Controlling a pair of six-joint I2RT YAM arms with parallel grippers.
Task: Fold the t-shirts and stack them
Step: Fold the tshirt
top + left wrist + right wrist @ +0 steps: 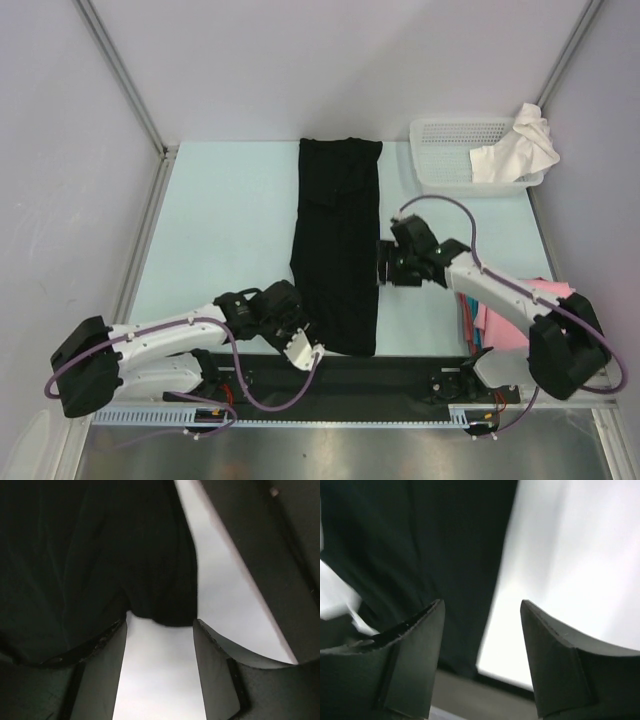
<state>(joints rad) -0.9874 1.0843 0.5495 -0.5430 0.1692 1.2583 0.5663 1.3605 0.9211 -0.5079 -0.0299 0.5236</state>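
Next, my left gripper will lower and ease farther over the black t-shirt's near corner [167, 614], because the cloth's edge only just reaches its open fingertips.
The large black t-shirt [338, 245] lies on the table as a long narrow strip, running from the back to the near edge. My left gripper [310, 343] is open at its near left corner; in the left wrist view [160, 625] a rounded edge of the black cloth [100, 550] lies just beyond the empty jaws. My right gripper [384, 266] is open at the strip's right edge; in the right wrist view [482, 605] the black cloth [420, 540] lies ahead and left of the jaws. A white t-shirt [522, 148] hangs over the basket. Pink and red shirts [500, 315] lie by the right arm.
A white plastic mesh basket [450, 150] stands at the back right of the pale table [230, 220]. Grey walls close the left, back and right sides. A black strip [390, 375] with the arm bases runs along the near edge.
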